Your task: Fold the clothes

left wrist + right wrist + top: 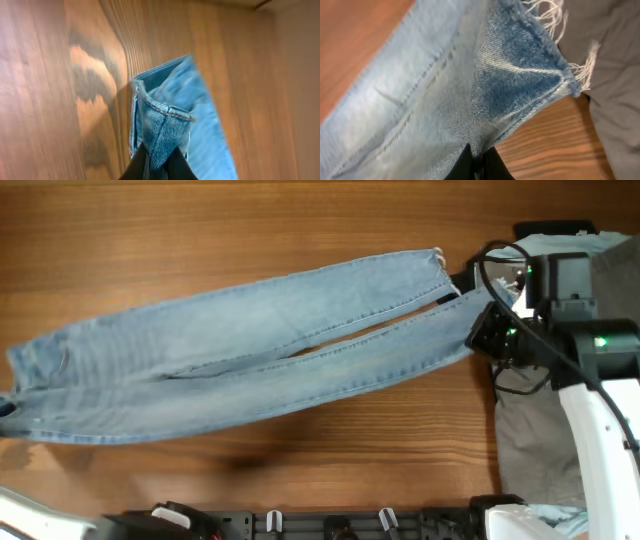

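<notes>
Next, my right gripper carries the held lower leg outward over the far leg's frayed end [430, 275] and releases it there.
The light blue jeans [250, 345] lie stretched across the wooden table, waist at the far left, legs reaching right. My right gripper [487, 332] is shut on the lower leg near its frayed hem [560, 60]; the fingers [480, 162] pinch the denim [445, 100] above the wood. My left gripper [159, 165] is shut on a seamed edge of the jeans [165, 117] and holds it up off the table. In the overhead view the left gripper is out of view at the far left edge.
Grey trousers [545, 430] lie at the right edge under my right arm, also in the right wrist view [615, 90]. A black rail [330, 525] runs along the table's front edge.
</notes>
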